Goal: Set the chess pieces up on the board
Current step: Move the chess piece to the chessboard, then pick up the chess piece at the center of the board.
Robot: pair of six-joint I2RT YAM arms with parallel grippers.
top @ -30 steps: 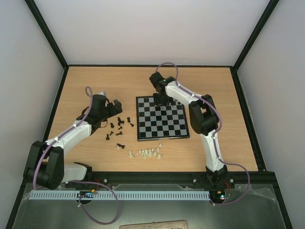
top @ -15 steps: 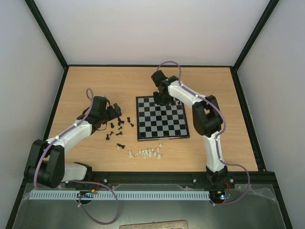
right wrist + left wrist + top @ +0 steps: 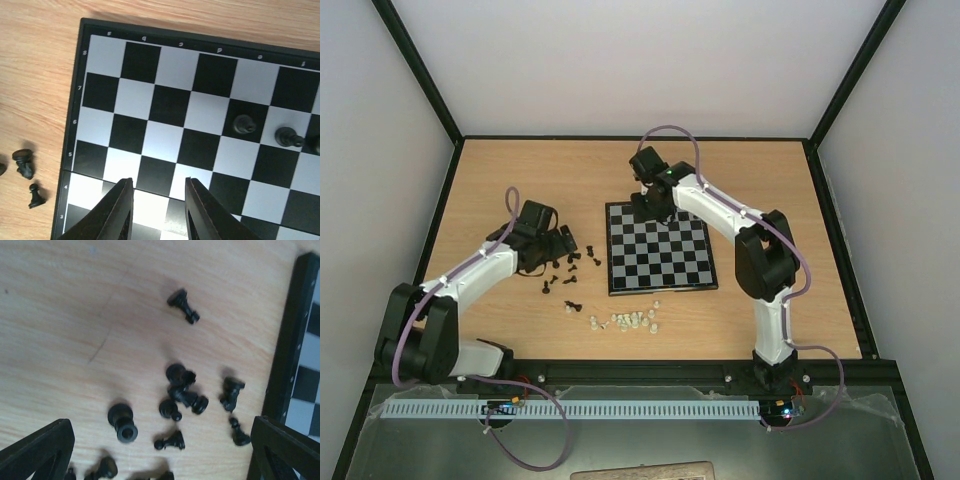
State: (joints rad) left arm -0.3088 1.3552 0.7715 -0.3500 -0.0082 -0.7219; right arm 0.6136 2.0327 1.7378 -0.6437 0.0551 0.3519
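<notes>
The round top of the upright black piece (image 3: 555, 264) (image 3: 127, 432) stands clear of the toppled pieces, so next my left gripper needs to move down and narrow its fingers around it.
The board (image 3: 660, 247) lies mid-table, its rim also showing in the right wrist view (image 3: 75, 100) and the left wrist view (image 3: 285, 340). Several black chess pieces (image 3: 570, 262) lie scattered on the wood to its left, most toppled (image 3: 182, 390). Three black pieces stand on far squares of the board (image 3: 244, 124). My left gripper (image 3: 555, 245) hangs open above the loose pile (image 3: 160, 422), holding nothing. Over the board's far left corner my right gripper (image 3: 650, 208) is open (image 3: 159, 181), with only squares showing between its fingers.
A row of whitish translucent chessmen (image 3: 625, 321) lies on the wood near the board's front left corner. Two more black pieces (image 3: 24, 161) lie just off the board's left rim. Black frame rails (image 3: 640, 138) border the table.
My right gripper has parted its jaws and shifted left along the board's far edge. The left gripper has drifted slightly toward the loose black pieces, still open.
</notes>
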